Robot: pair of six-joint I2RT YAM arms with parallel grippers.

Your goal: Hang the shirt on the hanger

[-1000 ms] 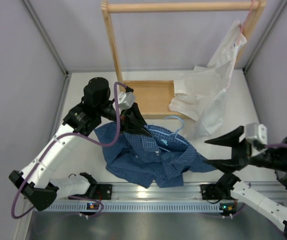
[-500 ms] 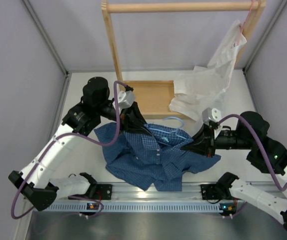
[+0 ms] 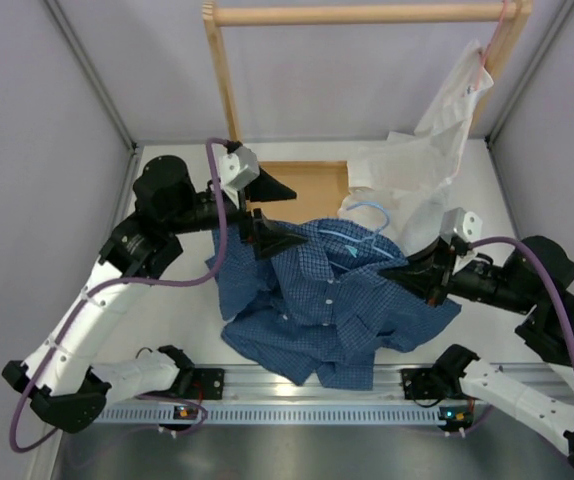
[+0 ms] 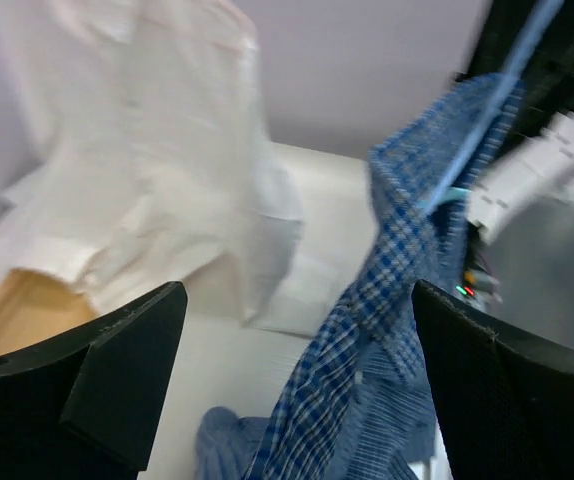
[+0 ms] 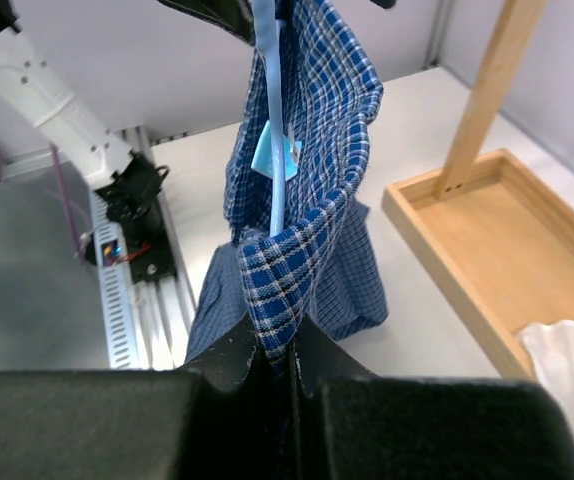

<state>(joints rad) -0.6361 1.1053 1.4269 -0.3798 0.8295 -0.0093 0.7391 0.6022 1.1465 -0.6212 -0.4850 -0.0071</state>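
I will next move my right gripper up and outward to the rack's top bar (image 3: 290,16), which is above it and farther out, and let go of the shirt there, because the hook sticks out free.
The blue checked shirt (image 3: 332,300) is bunched at the table's middle, its upper edge lifted off the surface. The light blue hanger (image 3: 365,218) is tangled in that raised part, its hook poking out at the top. My right gripper (image 3: 407,268) is shut on a fold of the shirt (image 5: 297,250), and the hanger's wire (image 5: 272,120) runs up just past the pinch. My left gripper (image 3: 301,216) stands wide open beside the shirt's left edge. In the left wrist view the shirt (image 4: 387,300) and hanger (image 4: 512,70) hang between the spread fingers (image 4: 117,370), ungripped.
A white shirt (image 3: 422,175) droops from a pink hanger on the wooden rack (image 3: 367,14) at the back right. The rack's wooden tray base (image 3: 307,195) lies just behind the left gripper. A metal rail (image 3: 297,385) runs along the near edge.
The left gripper opened, let go and drew back toward the rear left. The right gripper swung in, shut on the shirt and drew it to the right.
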